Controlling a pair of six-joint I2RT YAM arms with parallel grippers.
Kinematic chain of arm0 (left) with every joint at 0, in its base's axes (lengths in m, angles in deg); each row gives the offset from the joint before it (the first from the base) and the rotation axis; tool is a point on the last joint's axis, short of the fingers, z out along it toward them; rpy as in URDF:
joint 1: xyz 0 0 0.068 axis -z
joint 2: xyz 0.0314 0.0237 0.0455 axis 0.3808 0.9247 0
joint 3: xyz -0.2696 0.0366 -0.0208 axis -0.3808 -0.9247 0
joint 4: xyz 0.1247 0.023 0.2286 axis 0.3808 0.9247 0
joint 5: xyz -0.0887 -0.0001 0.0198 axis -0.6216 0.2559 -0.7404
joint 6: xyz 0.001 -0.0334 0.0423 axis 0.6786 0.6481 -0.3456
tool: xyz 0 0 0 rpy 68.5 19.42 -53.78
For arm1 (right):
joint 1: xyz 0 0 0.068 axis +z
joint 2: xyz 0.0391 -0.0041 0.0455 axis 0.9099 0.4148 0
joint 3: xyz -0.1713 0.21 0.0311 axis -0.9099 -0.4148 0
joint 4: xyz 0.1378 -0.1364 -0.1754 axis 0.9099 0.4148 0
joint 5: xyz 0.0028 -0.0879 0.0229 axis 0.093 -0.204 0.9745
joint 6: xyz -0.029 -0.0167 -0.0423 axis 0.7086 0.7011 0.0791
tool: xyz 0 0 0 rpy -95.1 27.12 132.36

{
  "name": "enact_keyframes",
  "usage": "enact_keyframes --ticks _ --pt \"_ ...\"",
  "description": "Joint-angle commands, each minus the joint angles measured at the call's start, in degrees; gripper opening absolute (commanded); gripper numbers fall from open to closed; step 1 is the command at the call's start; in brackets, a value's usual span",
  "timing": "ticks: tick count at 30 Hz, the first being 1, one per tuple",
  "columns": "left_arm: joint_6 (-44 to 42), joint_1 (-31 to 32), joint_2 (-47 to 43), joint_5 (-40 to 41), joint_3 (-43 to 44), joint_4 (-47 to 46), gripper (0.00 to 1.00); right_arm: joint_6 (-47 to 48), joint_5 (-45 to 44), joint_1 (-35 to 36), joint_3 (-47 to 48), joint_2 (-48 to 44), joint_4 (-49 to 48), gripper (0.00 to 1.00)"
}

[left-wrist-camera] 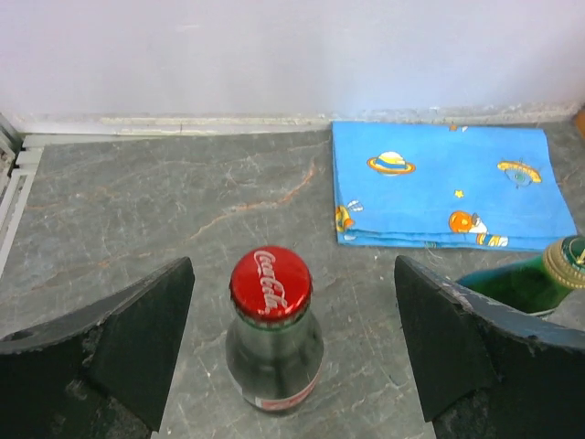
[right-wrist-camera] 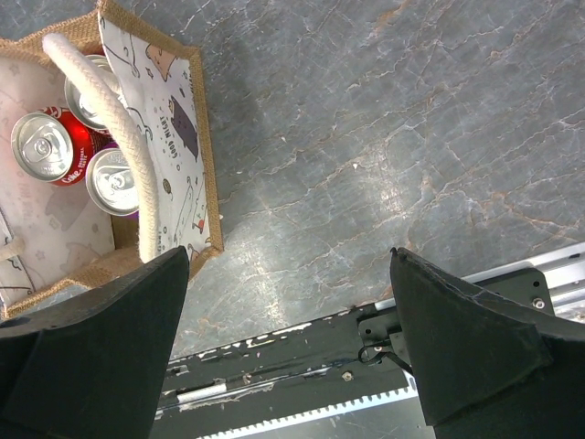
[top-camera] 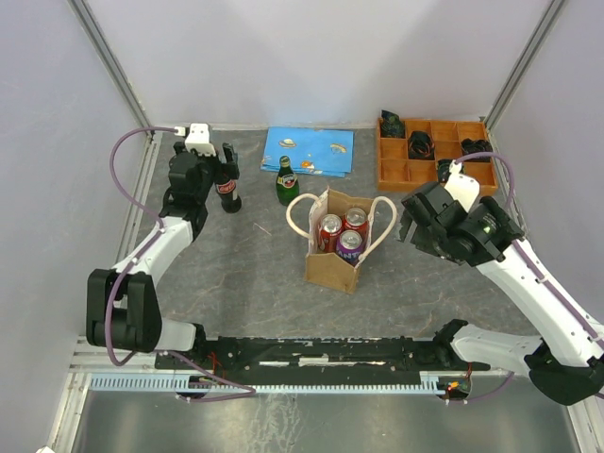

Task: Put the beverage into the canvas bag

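Note:
My left gripper moves down next until its fingers are on either side of the cola bottle's neck, below the red cap (left-wrist-camera: 271, 283).
A dark cola bottle (top-camera: 226, 189) with a red cap (left-wrist-camera: 271, 283) stands upright at the back left of the table. My left gripper (left-wrist-camera: 292, 343) is open, one finger on each side of the bottle and a clear gap to both; in the top view my left gripper (top-camera: 219, 162) hangs just over it. The canvas bag (top-camera: 332, 260) stands upright mid-table with cream loop handles and three cans (top-camera: 341, 232) inside. My right gripper (top-camera: 415, 225) is open and empty, right of the bag (right-wrist-camera: 196, 174), over bare table.
A green glass bottle (top-camera: 286, 181) stands between the cola bottle and the bag, close to my left gripper's right finger (left-wrist-camera: 484, 347). A folded blue cloth (top-camera: 309, 151) lies at the back. An orange compartment tray (top-camera: 434, 168) sits at the back right.

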Motion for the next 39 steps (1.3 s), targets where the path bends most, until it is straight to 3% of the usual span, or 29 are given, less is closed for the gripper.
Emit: enact_keyframes --ticks 1,28,32,36,38,39 --pt "3.0 0.3 2.3 1.8 1.7 -10.1 0.95 -0.8 -0.4 -0.3 0.8 -0.6 -0.4 0.99" --pt "4.0 0.2 7.9 3.8 -3.0 -18.7 0.84 -1.8 1.2 -0.2 1.1 1.0 0.1 0.99" --pt "3.7 0.3 9.0 4.2 -3.3 -18.8 0.72 -1.4 1.2 -0.3 1.9 1.7 0.1 0.99" --pt "3.2 0.3 9.2 4.3 -4.2 -18.7 0.67 -1.4 1.3 -0.2 2.0 2.0 0.0 0.99" --pt "3.1 0.2 9.1 4.4 -4.6 -18.6 0.53 -1.4 1.3 -0.3 2.0 1.9 0.0 0.99" --pt "3.1 0.2 9.0 4.4 -4.6 -18.6 0.40 -1.4 1.2 -0.2 1.9 1.9 -0.1 0.99"
